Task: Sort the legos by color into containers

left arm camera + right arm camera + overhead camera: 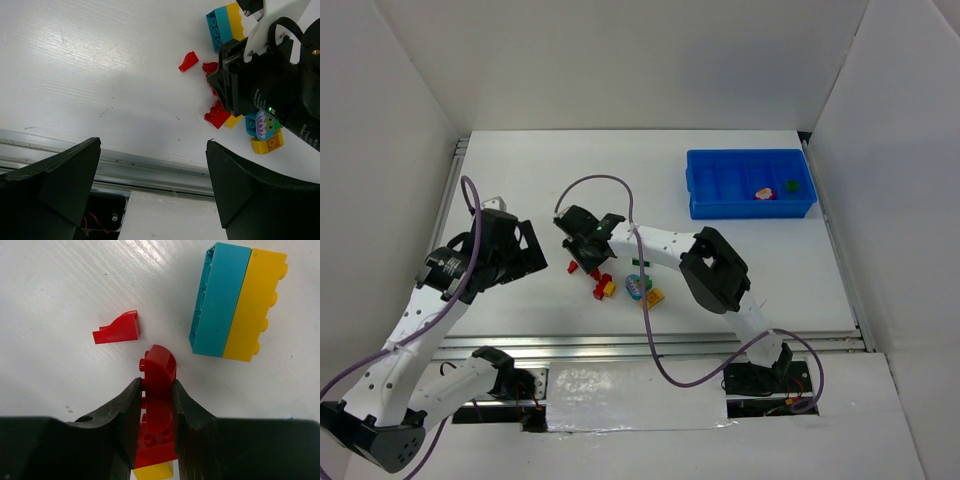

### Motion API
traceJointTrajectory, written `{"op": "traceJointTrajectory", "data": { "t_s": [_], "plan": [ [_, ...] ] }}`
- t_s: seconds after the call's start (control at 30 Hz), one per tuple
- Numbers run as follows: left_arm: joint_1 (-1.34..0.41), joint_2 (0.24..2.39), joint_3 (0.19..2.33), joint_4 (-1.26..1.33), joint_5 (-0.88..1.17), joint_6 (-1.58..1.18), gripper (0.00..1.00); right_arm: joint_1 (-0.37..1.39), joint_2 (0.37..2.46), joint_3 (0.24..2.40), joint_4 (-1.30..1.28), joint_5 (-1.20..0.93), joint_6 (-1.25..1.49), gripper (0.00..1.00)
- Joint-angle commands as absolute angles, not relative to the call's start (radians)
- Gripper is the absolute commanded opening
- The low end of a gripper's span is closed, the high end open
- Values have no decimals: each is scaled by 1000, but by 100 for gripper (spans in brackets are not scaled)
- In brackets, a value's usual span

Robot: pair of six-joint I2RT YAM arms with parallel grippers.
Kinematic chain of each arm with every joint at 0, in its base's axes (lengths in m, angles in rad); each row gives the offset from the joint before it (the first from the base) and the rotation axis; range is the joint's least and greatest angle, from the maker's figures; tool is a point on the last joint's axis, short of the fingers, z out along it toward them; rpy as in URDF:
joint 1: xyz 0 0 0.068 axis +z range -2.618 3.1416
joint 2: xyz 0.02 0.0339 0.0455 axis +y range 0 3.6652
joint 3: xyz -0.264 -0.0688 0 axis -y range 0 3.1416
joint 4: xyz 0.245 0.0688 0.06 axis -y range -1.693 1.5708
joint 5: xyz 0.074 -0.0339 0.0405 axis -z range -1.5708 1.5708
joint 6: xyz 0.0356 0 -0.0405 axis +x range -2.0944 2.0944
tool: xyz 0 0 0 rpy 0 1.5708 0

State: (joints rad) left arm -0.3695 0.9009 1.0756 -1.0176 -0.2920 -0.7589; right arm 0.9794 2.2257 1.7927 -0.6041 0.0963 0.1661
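Next, my right gripper lifts outward, to the right in the top view, over the tray section holding red [758, 182], lowers and releases the red curved lego.
My right gripper [157, 385] is shut on a red curved lego [160, 365] that stands on the table and is separate from the red and yellow bricks near it. A small red piece [117, 329] lies just to its left, and a cyan-and-yellow brick [237, 302] to its upper right. In the top view the right gripper [585, 250] is at the left end of the lego pile [620, 285]. The blue tray [720, 208] is at the far right and holds a red-and-yellow piece [763, 193] and a green lego [791, 186]. My left gripper [153, 144] is open and empty above the table's near edge.
A metal rail [125, 167] runs along the near table edge under the left gripper. A cyan brick [264, 125] with a pink flower and a yellow brick [267, 144] lie beside the right gripper's body [265, 85]. White walls enclose the table.
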Motion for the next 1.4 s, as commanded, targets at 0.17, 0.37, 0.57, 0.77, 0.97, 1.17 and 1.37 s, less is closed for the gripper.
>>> {"op": "traceJointTrajectory", "data": {
  "t_s": [0.17,0.37,0.57,0.77,0.97,1.17,1.37],
  "plan": [
    [-364,914,1121,-985,-317,-747,100,950,1999,1783,-598,127,182,0],
    [-362,913,1121,-973,-321,-755,100,657,1750,1671,-644,158,261,0],
    [-359,905,1103,-945,-295,-749,100,270,1750,1768,-693,251,192,0],
    [-357,934,1144,-933,-235,-706,99,8,1947,2051,-868,312,268,0],
    [-356,934,1132,-919,-224,-693,99,-74,1994,2075,-850,244,273,0],
    [-356,940,1124,-922,-227,-684,99,-81,2019,2076,-847,245,278,0],
    [-356,956,1138,-933,-244,-672,100,-94,2010,2028,-825,224,285,0]
  ]
}}
